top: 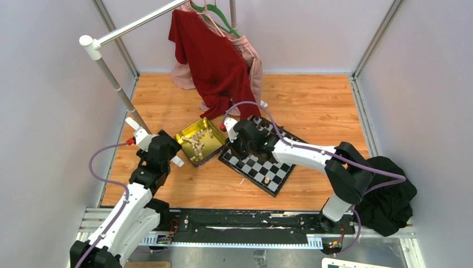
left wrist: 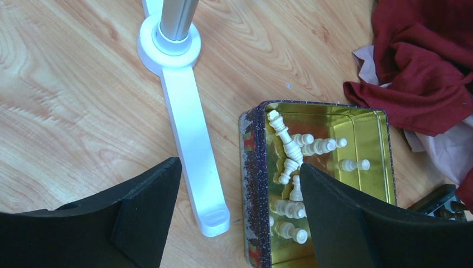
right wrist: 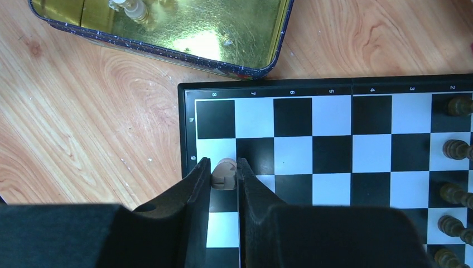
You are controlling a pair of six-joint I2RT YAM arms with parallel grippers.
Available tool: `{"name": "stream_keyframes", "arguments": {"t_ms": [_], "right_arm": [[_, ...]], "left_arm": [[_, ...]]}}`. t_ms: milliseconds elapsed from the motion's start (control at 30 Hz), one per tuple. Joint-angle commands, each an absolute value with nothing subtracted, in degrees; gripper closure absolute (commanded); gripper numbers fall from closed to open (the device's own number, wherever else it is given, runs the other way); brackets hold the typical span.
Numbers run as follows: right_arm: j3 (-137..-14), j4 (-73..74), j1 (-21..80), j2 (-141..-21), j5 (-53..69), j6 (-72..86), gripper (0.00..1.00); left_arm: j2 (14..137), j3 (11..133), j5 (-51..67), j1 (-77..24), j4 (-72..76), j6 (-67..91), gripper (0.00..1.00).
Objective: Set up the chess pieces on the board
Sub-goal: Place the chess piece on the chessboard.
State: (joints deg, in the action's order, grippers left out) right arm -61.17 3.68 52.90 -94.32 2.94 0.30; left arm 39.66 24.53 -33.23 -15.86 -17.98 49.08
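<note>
The right gripper lowers onto the white square beside the dark corner square next and opens, since that square stands free under the tan rook-like piece [top: 268,180].
The checkered board [top: 277,167] lies right of a gold tin [top: 205,129] that holds several cream pieces [left wrist: 290,148]. My right gripper [right wrist: 223,167] is shut on a tan rook-like piece [right wrist: 224,174] and holds it over the board's [right wrist: 332,145] left edge column near the corner. Dark pieces [right wrist: 456,149] stand along the board's right side in the right wrist view. One tan piece [top: 268,180] stands near the board's front corner. My left gripper [left wrist: 240,190] is open and empty, straddling the tin's [left wrist: 254,167] left wall.
A white rack foot [left wrist: 192,145] lies on the wood floor left of the tin. Red and pink garments [top: 215,56] hang from a rail at the back and trail near the board. A black cloth [top: 390,198] lies at the right.
</note>
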Motion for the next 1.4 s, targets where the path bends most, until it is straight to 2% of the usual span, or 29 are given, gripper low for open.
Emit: {"name": "stream_keyframes", "arguments": {"t_ms": [0, 700, 1100, 1267, 1367], "right_arm": [[-59.93, 0.48, 53.67, -94.03, 2.18, 2.37, 1.00], [-58.97, -1.67, 54.30, -97.43, 3.60, 4.15, 1.00], [-59.60, -1.33, 54.31, -99.05, 3.21, 4.29, 0.93], [-59.67, -1.10, 54.33, -99.05, 3.38, 4.26, 0.86], [-59.84, -0.90, 54.47, -98.90, 3.60, 4.13, 0.70]], "left_arm": [[39.64, 23.83, -34.35, -16.00, -16.04, 48.25, 0.17], [39.47, 23.28, -34.45, -16.00, -15.82, 48.25, 0.17], [39.38, 23.10, -34.63, -16.00, -15.56, 48.08, 0.16], [39.44, 23.04, -34.32, -16.00, -15.53, 48.16, 0.16], [39.39, 23.26, -34.28, -16.00, -15.39, 48.11, 0.16]]}}
